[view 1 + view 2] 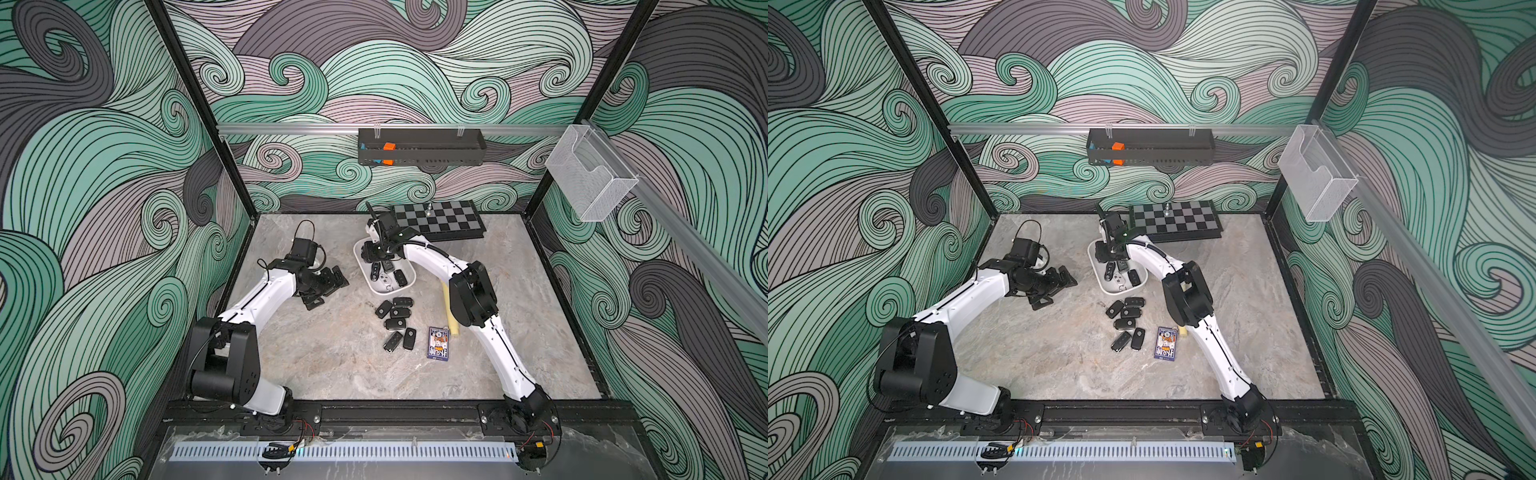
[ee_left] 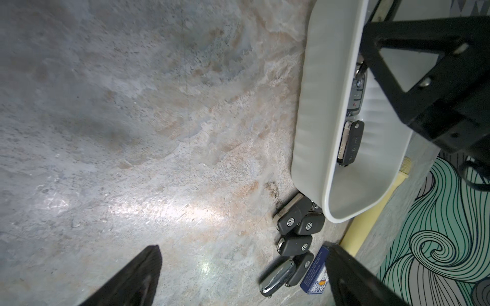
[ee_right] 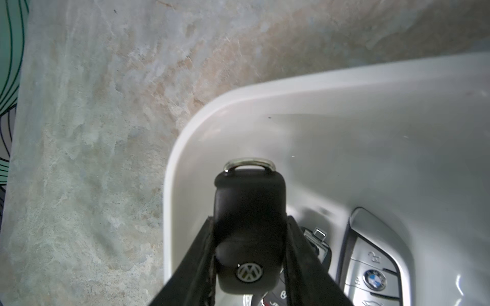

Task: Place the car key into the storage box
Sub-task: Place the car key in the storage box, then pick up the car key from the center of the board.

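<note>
The bare bottom at the box's far end (image 3: 297, 198) is below my right gripper, clear of the silver BMW fob, so my right gripper will move down next and let go of the black car key there.
The white storage box (image 1: 384, 289) (image 1: 1115, 289) lies mid-table with several key fobs (image 1: 388, 270) inside. My right gripper (image 3: 249, 217) (image 1: 370, 251) hangs over the box's far end, shut on a black car key (image 3: 249, 193) with a VW badge and a metal loop. The key is held above the box floor (image 3: 344, 119), beside a silver BMW fob (image 3: 373, 265). My left gripper (image 1: 330, 291) (image 2: 242, 246) stands open and empty to the left of the box wall (image 2: 318, 106). Several loose black keys (image 1: 397, 324) (image 2: 294, 238) lie on the table in front of the box.
A blue card pack (image 1: 438, 343) and a pale yellow roll (image 1: 449, 307) lie by the right arm. A chessboard (image 1: 436, 220) sits at the back. On the rails hang a black perforated tray (image 1: 419, 147) and a white mesh basket (image 1: 590, 178).
</note>
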`<move>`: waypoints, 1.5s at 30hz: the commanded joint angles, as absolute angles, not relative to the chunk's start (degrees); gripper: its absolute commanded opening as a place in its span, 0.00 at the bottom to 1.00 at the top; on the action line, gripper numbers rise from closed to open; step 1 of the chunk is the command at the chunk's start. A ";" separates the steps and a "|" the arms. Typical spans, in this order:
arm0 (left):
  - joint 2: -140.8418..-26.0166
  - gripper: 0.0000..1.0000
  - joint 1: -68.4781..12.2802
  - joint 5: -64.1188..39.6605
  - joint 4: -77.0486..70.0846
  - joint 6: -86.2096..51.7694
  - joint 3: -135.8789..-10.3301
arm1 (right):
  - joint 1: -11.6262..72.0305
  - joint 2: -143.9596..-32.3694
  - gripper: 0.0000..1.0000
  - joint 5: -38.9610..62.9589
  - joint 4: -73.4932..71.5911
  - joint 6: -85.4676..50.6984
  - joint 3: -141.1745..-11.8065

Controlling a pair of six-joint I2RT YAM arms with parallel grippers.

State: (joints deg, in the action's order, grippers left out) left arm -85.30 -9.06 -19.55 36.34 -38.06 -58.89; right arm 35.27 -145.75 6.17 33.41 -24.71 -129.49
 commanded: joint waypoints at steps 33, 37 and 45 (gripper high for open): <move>-74.96 0.95 -16.56 -15.72 38.50 -38.40 -51.93 | 33.40 -122.13 0.86 5.60 33.17 -26.91 -109.99; -73.34 0.95 -20.29 -13.63 38.80 -39.01 -50.21 | 33.48 -112.77 0.92 5.11 32.61 -24.94 -99.29; -71.63 0.95 -27.71 -9.84 38.37 -40.74 -47.03 | 33.40 -92.78 0.99 5.50 32.40 -23.53 -77.35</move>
State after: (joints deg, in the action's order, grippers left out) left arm -72.64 -25.76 -12.56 37.54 -39.68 -47.37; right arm 33.50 -98.04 5.54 31.99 -24.32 -82.28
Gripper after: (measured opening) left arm 0.947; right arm 0.991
